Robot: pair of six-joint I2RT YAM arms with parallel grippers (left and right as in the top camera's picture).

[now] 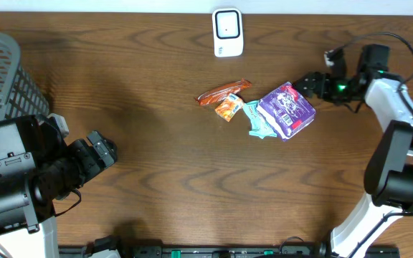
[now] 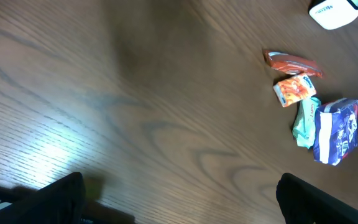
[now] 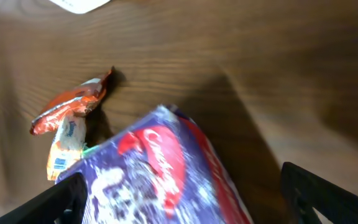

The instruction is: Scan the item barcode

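The purple plastic packet's crumpled edge (image 1: pixel 306 100) (image 3: pixel 214 163) is below and back from the right gripper. The right gripper should next lower its open fingers back to either side of that edge and close.
A purple plastic snack packet (image 1: pixel 287 110) lies right of the table's middle, in a small heap with a teal packet (image 1: pixel 258 120), a small orange packet (image 1: pixel 229 108) and a red-orange wrapper (image 1: pixel 223 92). A barcode shows on the purple packet. My right gripper (image 1: pixel 311 83) hovers at the purple packet's upper right edge, open. In the right wrist view the purple packet (image 3: pixel 166 174) fills the space between the spread fingers, with a gap at the right finger (image 3: pixel 319 196). My left gripper (image 1: pixel 105 150) is open far to the left, nothing between its fingers (image 2: pixel 55 199).
A white scanner (image 1: pixel 227 31) stands at the table's back edge, above the heap. A grey mesh basket (image 1: pixel 6 79) sits at the left edge behind the left arm. The heap appears far right in the left wrist view, the purple packet (image 2: pixel 336 130) lowest.
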